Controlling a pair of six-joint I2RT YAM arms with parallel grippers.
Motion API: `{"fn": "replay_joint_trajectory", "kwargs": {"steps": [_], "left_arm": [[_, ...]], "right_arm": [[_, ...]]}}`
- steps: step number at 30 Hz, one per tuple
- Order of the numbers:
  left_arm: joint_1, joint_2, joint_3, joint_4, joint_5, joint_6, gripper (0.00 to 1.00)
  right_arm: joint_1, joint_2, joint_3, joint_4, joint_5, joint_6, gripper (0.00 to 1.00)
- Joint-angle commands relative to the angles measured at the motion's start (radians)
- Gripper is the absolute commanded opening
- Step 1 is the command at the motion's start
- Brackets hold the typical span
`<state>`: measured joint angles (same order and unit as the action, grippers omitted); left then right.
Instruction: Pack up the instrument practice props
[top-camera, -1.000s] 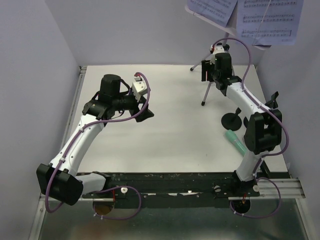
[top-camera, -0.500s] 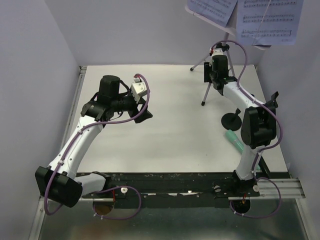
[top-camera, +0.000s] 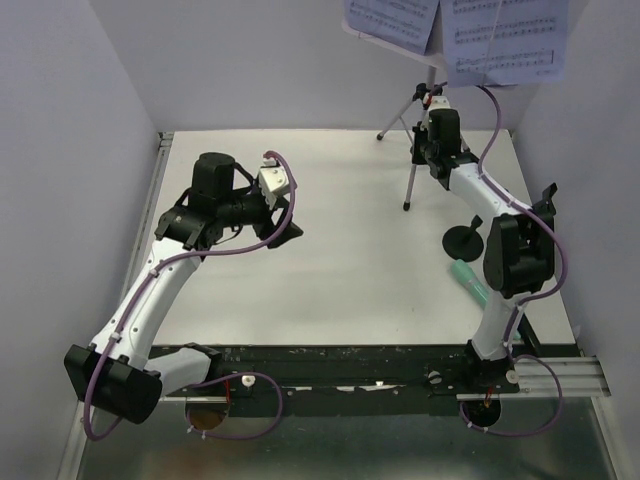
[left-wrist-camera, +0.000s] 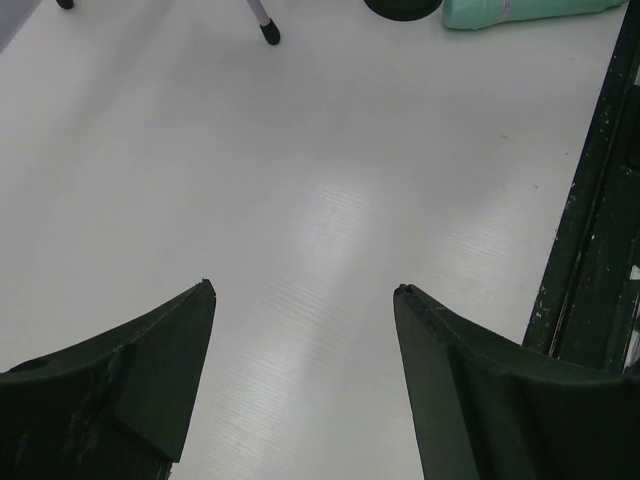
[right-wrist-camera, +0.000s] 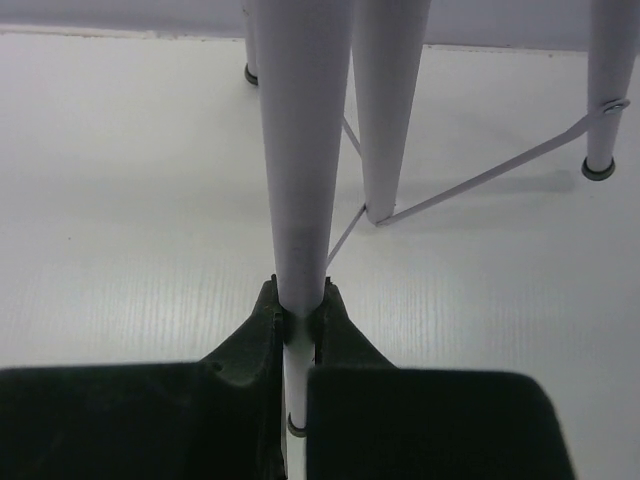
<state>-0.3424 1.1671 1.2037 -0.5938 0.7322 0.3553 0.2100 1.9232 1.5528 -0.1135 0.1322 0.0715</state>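
Observation:
My right gripper should draw the tripod leg back and to the gripper's left in the top view, to the bare middle of the table, and release it there.
The silver tripod (top-camera: 409, 176) stands at the back right, carrying printed sheet-music pages (top-camera: 497, 40) at the top of the overhead view. My right gripper (right-wrist-camera: 298, 300) is shut on one of its pale legs (right-wrist-camera: 305, 150), low down; from above that gripper (top-camera: 428, 128) sits beside the stand's stem. A mint-green microphone (top-camera: 472, 282) lies near the right edge, next to a short black round-based pole (top-camera: 464, 240). My left gripper (left-wrist-camera: 305, 290) hangs open over bare table at mid-left (top-camera: 284, 226), nothing between its fingers. The black microphone is only partly in view, under the right arm.
The white table (top-camera: 340, 270) is walled at the back and on both sides. A black rail (left-wrist-camera: 590, 230) runs along its near edge. In the left wrist view a tripod foot (left-wrist-camera: 268, 30), the pole's base (left-wrist-camera: 400, 8) and the mint microphone (left-wrist-camera: 520, 12) lie far ahead.
My right gripper has closed on the tripod leg. The stand's top and its pages have shifted left. The left arm has drifted slightly left, still open.

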Motion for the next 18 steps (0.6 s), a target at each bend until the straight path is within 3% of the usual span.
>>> {"fn": "replay_joint_trajectory", "kwargs": {"steps": [1,8,13,15,18], "left_arm": [[-0.003,-0.035,-0.023,0.002,-0.008,0.01,0.82],[-0.003,-0.038,-0.07,0.077,-0.011,-0.018,0.82],[-0.013,0.02,-0.001,0.081,-0.008,-0.018,0.82],[-0.015,0.029,0.022,0.078,-0.011,-0.01,0.82],[-0.017,0.04,0.03,0.083,-0.017,0.002,0.82]], "right_arm": [[0.025,-0.044,-0.068,-0.07,-0.193,0.039,0.0],[0.025,-0.127,-0.152,-0.08,-0.189,0.103,0.0],[0.009,-0.104,-0.117,-0.068,-0.181,0.09,0.0],[0.008,-0.102,-0.105,-0.066,-0.233,0.087,0.0],[0.008,-0.107,-0.122,-0.023,-0.447,0.082,0.0]]}}
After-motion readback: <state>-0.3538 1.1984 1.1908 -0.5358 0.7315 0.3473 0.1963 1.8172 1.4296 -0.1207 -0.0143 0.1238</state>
